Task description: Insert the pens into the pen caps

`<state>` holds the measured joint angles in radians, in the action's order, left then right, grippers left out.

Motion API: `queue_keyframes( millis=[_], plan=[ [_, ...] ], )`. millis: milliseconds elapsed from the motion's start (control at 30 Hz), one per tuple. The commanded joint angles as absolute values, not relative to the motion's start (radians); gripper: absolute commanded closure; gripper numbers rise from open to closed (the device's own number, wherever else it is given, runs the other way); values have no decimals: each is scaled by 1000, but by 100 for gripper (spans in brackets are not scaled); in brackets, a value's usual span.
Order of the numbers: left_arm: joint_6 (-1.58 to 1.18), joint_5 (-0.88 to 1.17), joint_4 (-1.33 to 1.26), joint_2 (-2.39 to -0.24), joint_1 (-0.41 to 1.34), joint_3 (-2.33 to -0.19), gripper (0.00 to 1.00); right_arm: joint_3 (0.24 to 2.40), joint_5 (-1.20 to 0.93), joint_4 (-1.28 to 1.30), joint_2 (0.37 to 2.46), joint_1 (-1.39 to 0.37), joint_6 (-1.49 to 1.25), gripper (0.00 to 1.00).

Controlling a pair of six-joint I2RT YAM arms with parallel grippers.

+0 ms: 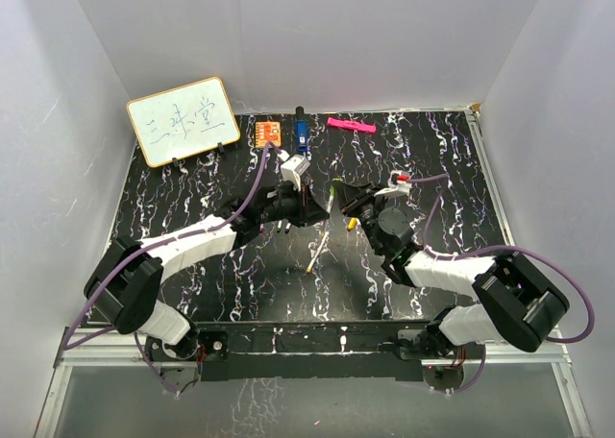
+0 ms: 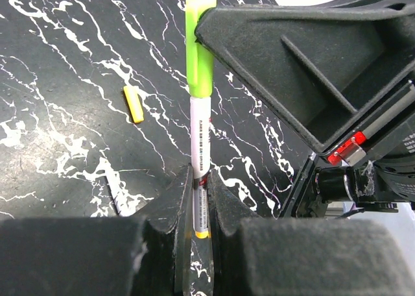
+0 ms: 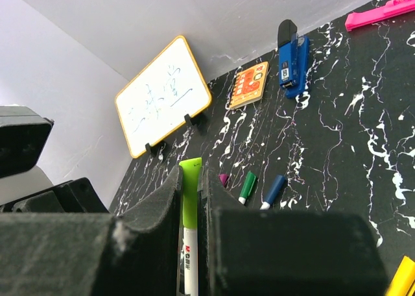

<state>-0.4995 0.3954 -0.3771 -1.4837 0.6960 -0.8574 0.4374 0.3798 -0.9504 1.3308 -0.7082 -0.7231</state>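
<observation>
My left gripper is above clear tabletop by the blue cap, which is to its left in the top view, so next it should carry the pen over there, go down and let go of it.
A white-barrelled pen [image 2: 200, 137] is held off the table between both grippers. My left gripper [image 2: 200, 179] is shut on the barrel near its yellow tail end. A lime green pen cap [image 2: 199, 49] sits over the pen's far end. My right gripper [image 3: 192, 172] is shut on that cap [image 3: 190, 192]. From above, the left gripper [image 1: 306, 210] and right gripper [image 1: 344, 200] meet mid-table around the green cap [image 1: 332, 194]. A loose yellow cap [image 2: 134, 104] and another white pen [image 1: 315, 255] lie on the table.
In the right wrist view a magenta cap [image 3: 224, 179] lies beside a green cap [image 3: 248, 186] and a blue cap [image 3: 275, 189], each with a white end showing. At the back stand a whiteboard [image 1: 183, 121], orange card [image 1: 268, 132], dark blue object [image 1: 301, 135] and pink bar [image 1: 350, 125].
</observation>
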Motion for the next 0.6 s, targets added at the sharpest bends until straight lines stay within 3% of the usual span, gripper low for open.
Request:
queue_keyframes(
  millis=[0, 567],
  plan=[
    [-497, 322, -502, -1454, 665, -961, 100, 468, 291, -815, 1351, -756, -664, 100],
    [-465, 222, -552, -1478, 603, -1010, 100, 519, 186, -671, 1441, -802, -673, 100]
  ],
)
